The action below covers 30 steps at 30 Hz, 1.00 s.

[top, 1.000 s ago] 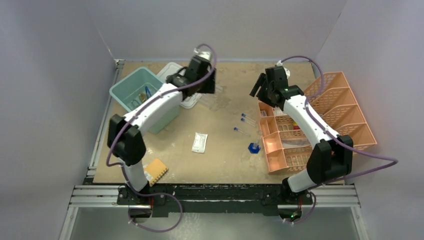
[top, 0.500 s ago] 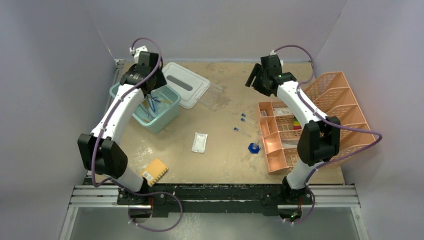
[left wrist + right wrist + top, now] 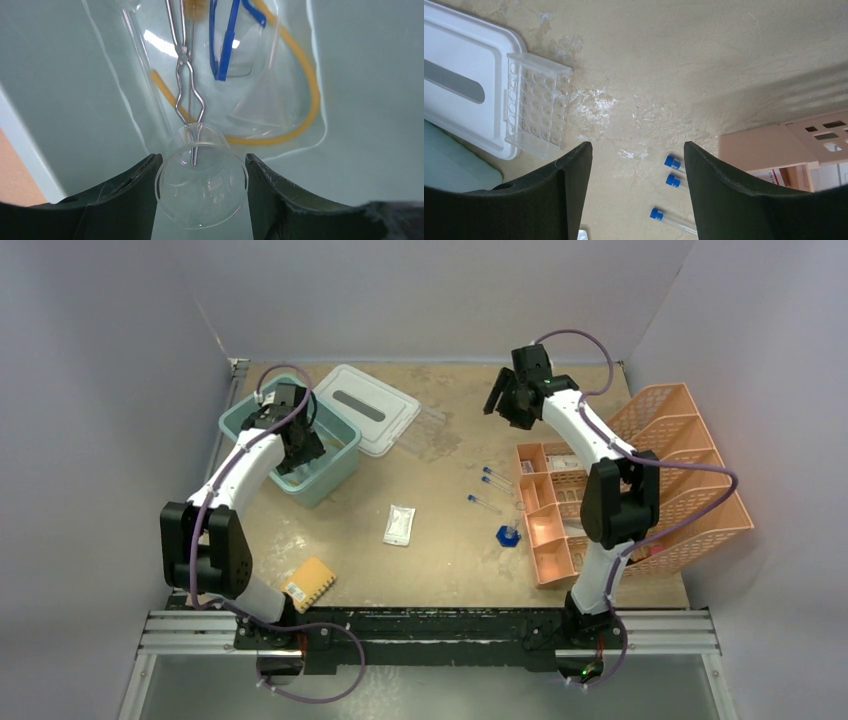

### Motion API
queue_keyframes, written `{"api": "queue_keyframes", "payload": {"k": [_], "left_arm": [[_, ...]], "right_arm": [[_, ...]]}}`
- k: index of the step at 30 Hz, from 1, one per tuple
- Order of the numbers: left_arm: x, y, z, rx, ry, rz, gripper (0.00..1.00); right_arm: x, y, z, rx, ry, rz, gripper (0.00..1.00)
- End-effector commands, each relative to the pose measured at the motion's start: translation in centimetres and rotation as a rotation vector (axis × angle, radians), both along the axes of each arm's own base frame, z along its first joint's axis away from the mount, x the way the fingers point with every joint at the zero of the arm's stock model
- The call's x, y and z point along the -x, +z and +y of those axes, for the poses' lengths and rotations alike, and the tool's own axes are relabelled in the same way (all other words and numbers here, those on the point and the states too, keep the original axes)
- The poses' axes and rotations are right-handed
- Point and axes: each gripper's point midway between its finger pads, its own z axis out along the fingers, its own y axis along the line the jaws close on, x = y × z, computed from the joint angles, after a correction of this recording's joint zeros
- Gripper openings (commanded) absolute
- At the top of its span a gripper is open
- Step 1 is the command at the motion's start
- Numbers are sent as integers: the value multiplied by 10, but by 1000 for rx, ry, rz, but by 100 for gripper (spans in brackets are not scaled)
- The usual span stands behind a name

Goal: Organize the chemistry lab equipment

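My left gripper needs to lower the glass vessel [image 3: 202,192] onto the tips of the metal tongs next and let go of it there. The vessel is still hanging above the bottom of the teal bin.
My left gripper [image 3: 202,162] is down inside the teal bin [image 3: 338,462], shut on a clear round glass vessel [image 3: 202,192] that touches both fingers. Below it in the bin lie metal tongs [image 3: 183,65], blue-rimmed safety glasses [image 3: 226,47], yellow tubing [image 3: 306,107] and a clear funnel [image 3: 264,102]. My right gripper [image 3: 636,150] hangs open and empty high over the table's back. Under it lie three blue-capped test tubes [image 3: 672,162] and, further left, the clear tube rack [image 3: 536,107]. A white packet [image 3: 399,524] lies mid-table.
The bin's white lid [image 3: 368,407] lies behind it, with the rack against its edge. A peach compartment organiser [image 3: 553,527] and an orange tiered rack [image 3: 690,455] stand at the right. A small blue piece [image 3: 508,534] sits by the organiser. A yellow spiral notebook [image 3: 311,582] lies front left.
My left arm has swung left from over the lid and lowered into the teal bin. My right gripper has drifted toward the back of the table, staying open.
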Motion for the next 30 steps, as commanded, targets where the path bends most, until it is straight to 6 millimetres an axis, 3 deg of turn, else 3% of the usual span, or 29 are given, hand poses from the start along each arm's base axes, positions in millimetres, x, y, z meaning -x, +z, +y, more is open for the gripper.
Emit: {"api": "queue_keyframes", "payload": {"k": [1, 8, 12, 17, 21, 26, 30], "left_arm": [[1, -10, -7, 66, 27, 3, 32], [13, -31, -1, 38, 51, 44, 32], [8, -44, 3, 28, 56, 49, 32], [-9, -44, 0, 43, 41, -15, 35], [-13, -47, 4, 34, 60, -26, 46], [-10, -27, 17, -18, 116, -60, 68], [-14, 4, 22, -37, 131, -114, 76]], "right_arm": [[-9, 23, 3, -16, 14, -41, 69], [-17, 22, 6, -22, 21, -40, 69], [-17, 21, 10, -39, 31, -35, 68], [-17, 23, 11, -47, 35, -39, 68], [-15, 26, 11, -49, 33, -46, 68], [-11, 27, 8, -47, 27, -50, 68], [-7, 28, 8, -51, 24, -56, 68]]}}
